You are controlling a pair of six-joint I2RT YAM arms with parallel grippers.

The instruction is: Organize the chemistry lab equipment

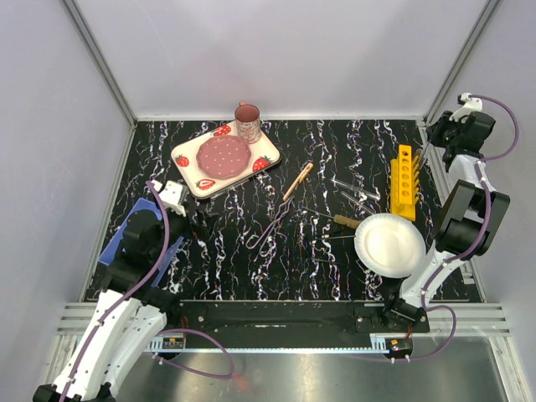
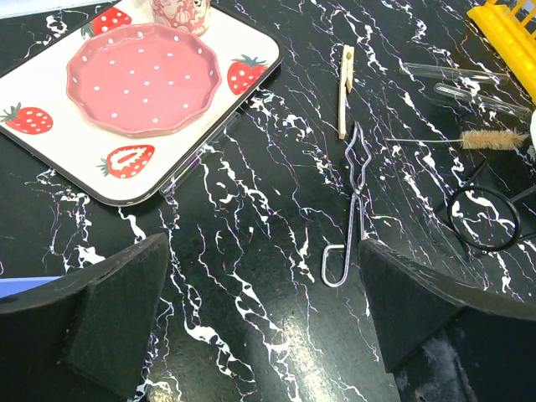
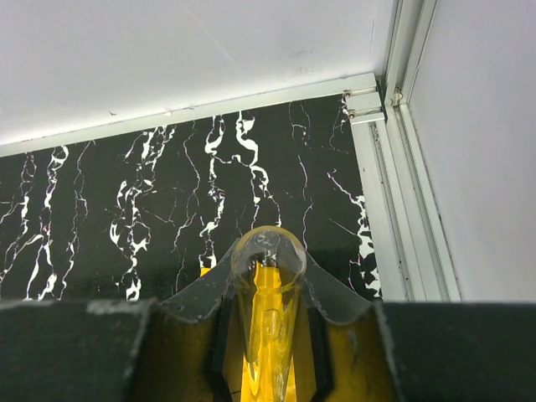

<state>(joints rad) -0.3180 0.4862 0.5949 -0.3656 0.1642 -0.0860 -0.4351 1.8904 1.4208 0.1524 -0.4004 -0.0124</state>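
I will bring my right gripper back and down to release the test tube on the far pegs of the yellow rack, because the tube still hangs above them.
My left gripper (image 1: pixel 203 223) (image 2: pixel 264 322) is open and empty, well above the black table. Just ahead of its right finger lies the bent metal wire tong (image 2: pixel 356 201) (image 1: pixel 268 228). A wooden peg-like holder (image 2: pixel 344 79) (image 1: pixel 297 180) lies beyond the tong. Two clear test tubes (image 2: pixel 456 74) (image 1: pixel 352 188) and a wire-handled brush (image 2: pixel 490 138) (image 1: pixel 345 221) lie to the right. My right gripper (image 3: pixel 268 314) (image 1: pixel 441 134) is shut on an upright test tube (image 3: pixel 268 268), held above the yellow rack (image 3: pixel 270 381) (image 1: pixel 404 177) near the back right corner.
The strawberry tray (image 1: pixel 191 176) with a pink plate and pink mug (image 1: pixel 247 123) stands at the back left. A round white plate (image 1: pixel 389 244) sits at the front right. A black wire ring (image 2: pixel 483 219) lies by the brush. A blue object (image 1: pixel 126 239) lies at the left edge.
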